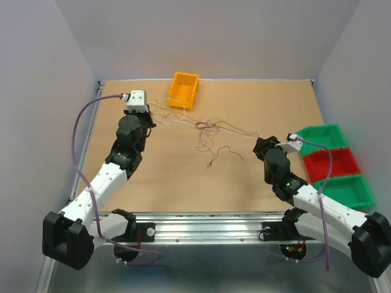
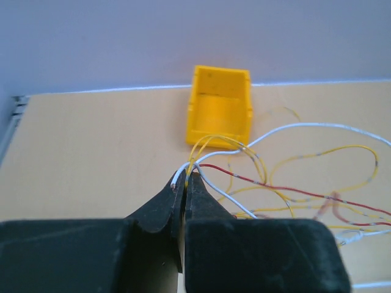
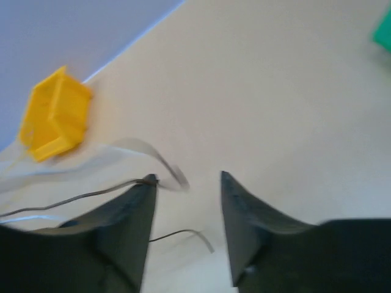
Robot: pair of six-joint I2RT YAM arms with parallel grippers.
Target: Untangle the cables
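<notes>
My left gripper lifts high next, then comes down over the mid-table tangle to release the white and yellow cables, because their strands still run into it.
The cables are thin wires that form a loose tangle at mid-table, with strands running left and right from it. My left gripper is at the back left, shut on the ends of a white cable and a yellow cable at its fingertips. A red cable runs beside them. My right gripper stands open at the strands' right end. A dark cable touches the tip of its left finger. A blurred pale cable curls in front of the gap, and nothing is clamped.
A yellow bin stands at the back of the table, just beyond the left gripper. Two green bins and a red bin line the right edge. Walls enclose the table on three sides.
</notes>
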